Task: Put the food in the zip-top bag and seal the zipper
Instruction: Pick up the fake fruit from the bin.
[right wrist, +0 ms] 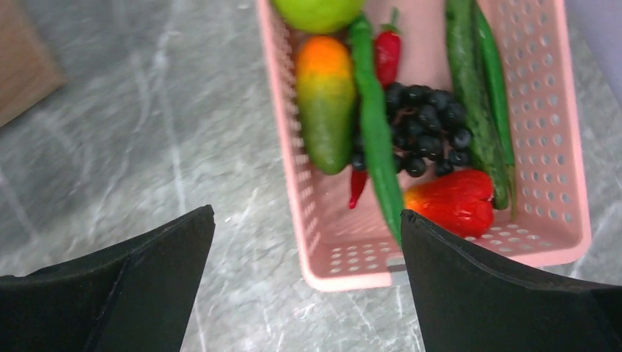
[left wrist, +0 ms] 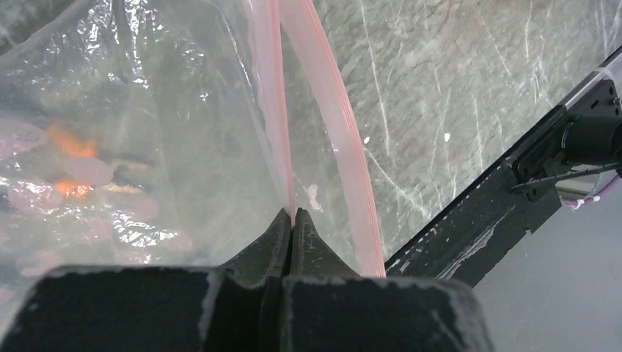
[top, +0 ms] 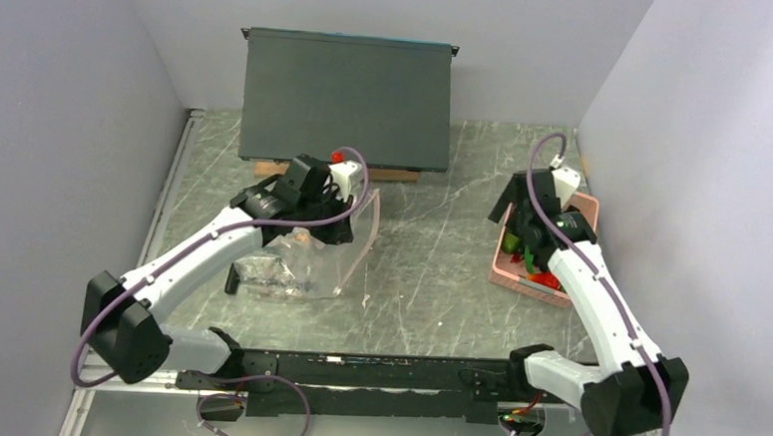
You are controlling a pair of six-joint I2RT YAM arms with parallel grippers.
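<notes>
My open right gripper turns down and outward past the orange-green piece (right wrist: 326, 103), astride the round lime-green fruit (right wrist: 317, 12), next, as the fruit sits near the basket's side.
The clear zip-top bag (top: 305, 264) lies left of centre, and its mouth is lifted. My left gripper (top: 342, 234) is shut on one pink zipper strip (left wrist: 279, 132) at the tips (left wrist: 292, 217). The other strip (left wrist: 337, 139) hangs free beside it, so the mouth is open. Blurred orange pieces (left wrist: 73, 147) show through the bag wall (left wrist: 169, 110). My right gripper (right wrist: 306, 213) is open and empty above the pink basket's near left corner. In the basket lie a lime-green fruit (right wrist: 319, 11), an orange-green piece (right wrist: 326, 103), a red chili (right wrist: 387, 51) and a cucumber (right wrist: 469, 95).
The pink perforated basket (top: 558, 292) stands at the right by the wall and also holds dark grapes (right wrist: 429, 128), a long green pod (right wrist: 378, 139) and a red pepper (right wrist: 451, 202). A dark panel (top: 349, 96) leans at the back. A black-handled tool (top: 231, 280) lies left of the bag.
</notes>
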